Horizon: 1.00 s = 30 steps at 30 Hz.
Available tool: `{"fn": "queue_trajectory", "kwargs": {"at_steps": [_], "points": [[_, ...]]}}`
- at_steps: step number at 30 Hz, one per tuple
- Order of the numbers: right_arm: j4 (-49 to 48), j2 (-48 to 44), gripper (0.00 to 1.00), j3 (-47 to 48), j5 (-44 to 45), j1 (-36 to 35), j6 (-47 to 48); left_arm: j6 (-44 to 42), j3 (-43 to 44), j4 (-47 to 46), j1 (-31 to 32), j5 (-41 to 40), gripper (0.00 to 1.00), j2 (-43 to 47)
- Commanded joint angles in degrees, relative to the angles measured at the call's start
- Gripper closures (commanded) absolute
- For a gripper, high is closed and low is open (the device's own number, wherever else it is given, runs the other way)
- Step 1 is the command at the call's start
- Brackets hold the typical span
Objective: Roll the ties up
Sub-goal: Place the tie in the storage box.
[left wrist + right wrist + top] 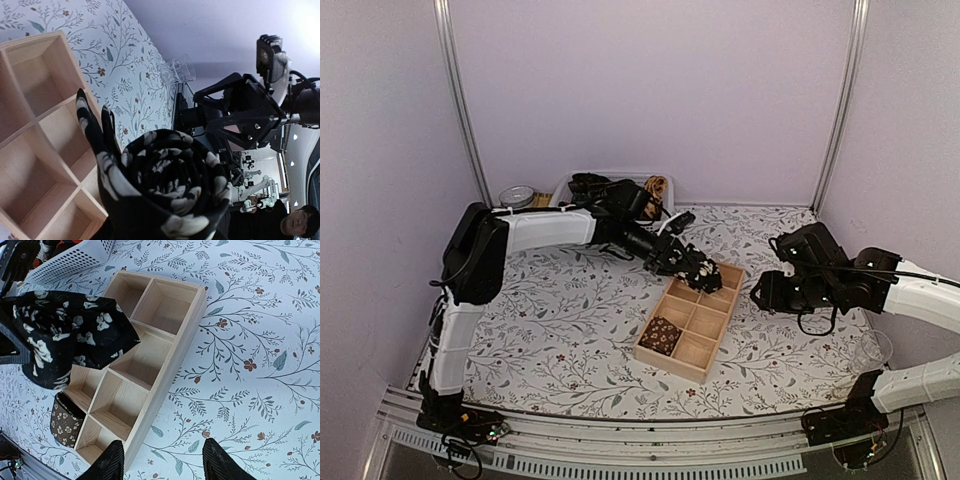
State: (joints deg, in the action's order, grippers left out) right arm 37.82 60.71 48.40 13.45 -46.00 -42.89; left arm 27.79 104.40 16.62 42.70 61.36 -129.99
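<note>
The left gripper tilts downward next, lowers the black coil into the box's empty second section from the far end in the brown tie's row and releases it.
A black tie with pale flowers (170, 185), rolled into a coil, fills the left wrist view. My left gripper (695, 268) is shut on it, its fingers hidden behind the cloth. It hangs over the far end of the wooden divided box (723, 322). The right wrist view shows this tie (70, 340) above the box's (172, 370) left compartments. A brown patterned rolled tie (660, 335) sits in the near-left compartment and also shows in the right wrist view (65, 422). My right gripper (162, 465) stands open and empty over the cloth to the right of the box.
A white perforated basket (563, 184) at the back holds more dark ties (610, 190). Stacked clear bowls (517, 196) stand to its left. A clear plastic cup (177, 70) sits near the table's right edge. Flowered cloth covers the table.
</note>
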Motion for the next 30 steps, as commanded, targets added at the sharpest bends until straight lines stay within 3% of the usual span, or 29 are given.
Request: {"fn": "queue_trajectory", "kwargs": {"at_steps": [1,8,19,30], "points": [[-0.17,-0.18,0.46,1.47,0.72,0.43,2.15,-4.20,2.34,8.31,-3.28,2.81,1.00,-4.78],[-0.89,-0.44,0.46,0.75,1.34,1.42,3.68,-2.30,4.48,8.70,-3.87,4.50,1.00,-9.32],[-2.58,-0.18,0.48,0.64,-0.23,2.10,4.43,-6.58,10.71,22.85,-4.73,-12.54,1.00,-10.70],[-3.72,1.18,0.49,0.79,-2.25,2.12,5.14,-3.10,15.45,26.40,-3.24,-18.88,1.00,-13.08]]}}
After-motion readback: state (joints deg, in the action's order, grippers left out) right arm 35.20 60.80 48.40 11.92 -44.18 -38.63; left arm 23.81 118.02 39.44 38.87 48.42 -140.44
